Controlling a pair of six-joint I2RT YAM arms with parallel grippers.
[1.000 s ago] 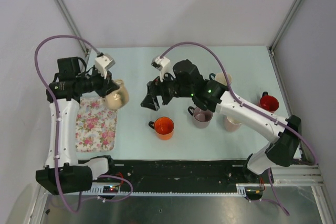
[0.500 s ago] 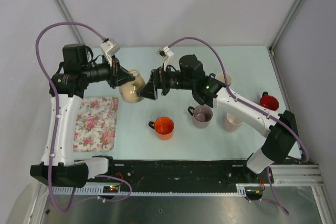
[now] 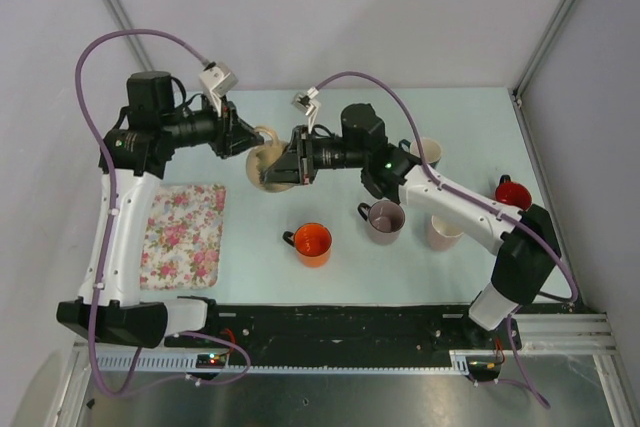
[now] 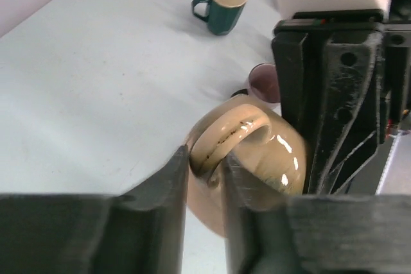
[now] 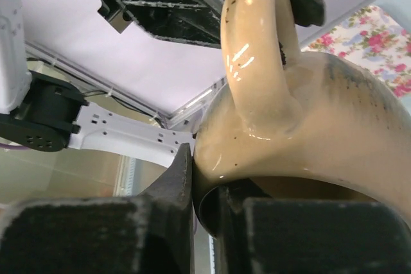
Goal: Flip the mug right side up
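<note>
The tan mug should go down beyond the mauve mug, because the tabletop is bare there. I should next turn my right gripper fingers-down, lower it to the right in the top view and let go of the mug.
The tan mug (image 3: 265, 162) hangs in the air above the back of the table, held between both arms. My left gripper (image 3: 248, 137) comes in from the left, and its fingers lie on either side of the mug's handle (image 4: 225, 136). From the right, my right gripper (image 3: 282, 169) is shut on the rim, with one finger outside the wall and one inside the mouth. In the right wrist view the mug (image 5: 308, 113) fills the frame with its handle pointing up. The gripper (image 5: 202, 178) pinches the wall below it.
An orange mug (image 3: 312, 243) and a mauve mug (image 3: 384, 220) stand upright near the middle. A pale cup (image 3: 441, 232), a red mug (image 3: 512, 194) and a green mug (image 4: 221, 6) stand to the right. A floral cloth (image 3: 183, 235) lies at the left.
My left arm carried the mug rightward from above the floral cloth. My right gripper moved left to meet it and went from open to shut on the rim.
</note>
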